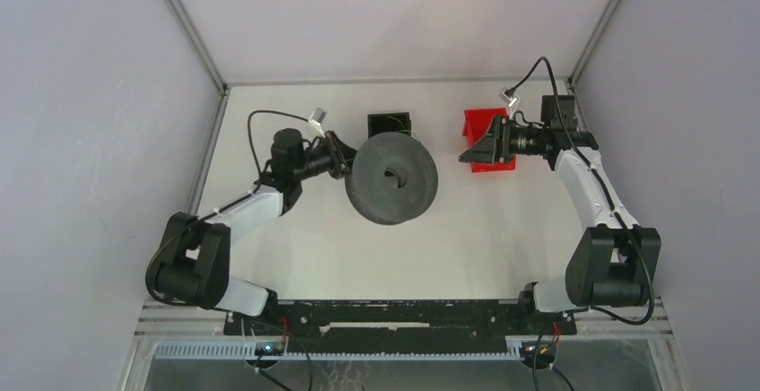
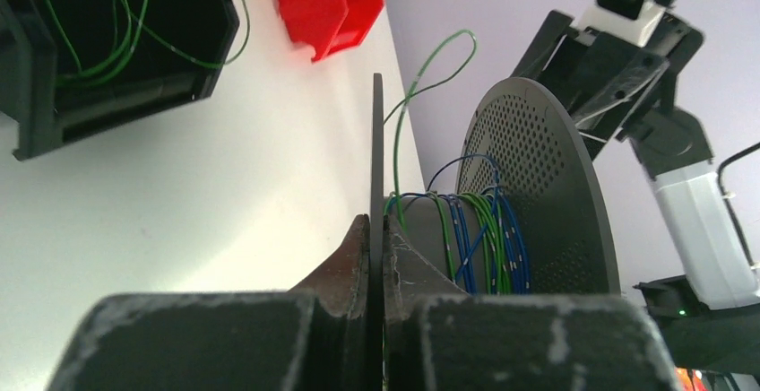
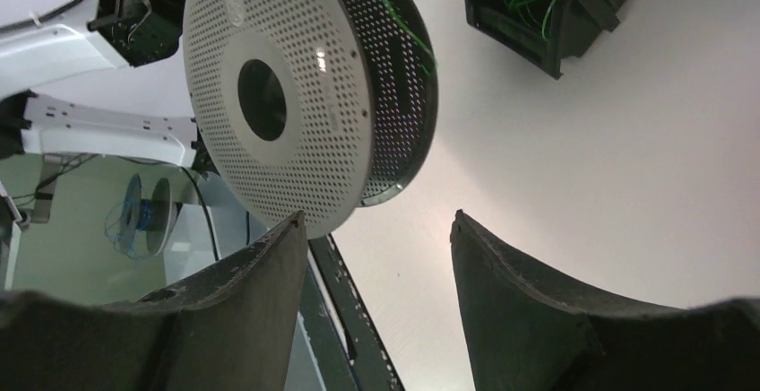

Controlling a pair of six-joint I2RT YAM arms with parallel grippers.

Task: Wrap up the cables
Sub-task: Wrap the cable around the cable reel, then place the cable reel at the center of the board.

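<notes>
My left gripper needs to lower first, shifting back and to the right in the top view. Then it should release the spool there, to get it onto the table (image 2: 291, 122).
A grey perforated spool (image 1: 392, 178) hangs above the table, and my left gripper (image 2: 376, 221) is shut on the thin edge of its near flange (image 2: 377, 140). Thin green and blue cables (image 2: 484, 238) are wound round the hub, and one green loop (image 2: 441, 57) sticks out past the flange. More loose green cables (image 2: 107, 41) lie in a black box (image 1: 390, 125) behind the spool. My right gripper (image 3: 376, 221) is open and holds nothing. In the top view it hovers by the red bin (image 1: 491, 144), right of the spool. The spool's round face (image 3: 296, 95) fills the upper left of the right wrist view.
The black box (image 3: 547, 5) and the red bin (image 2: 327, 1) stand side by side near the back wall. Grey side walls close in the white table (image 1: 502, 230) on the left, right and back. The arms' base rail (image 1: 394, 315) runs along the near edge.
</notes>
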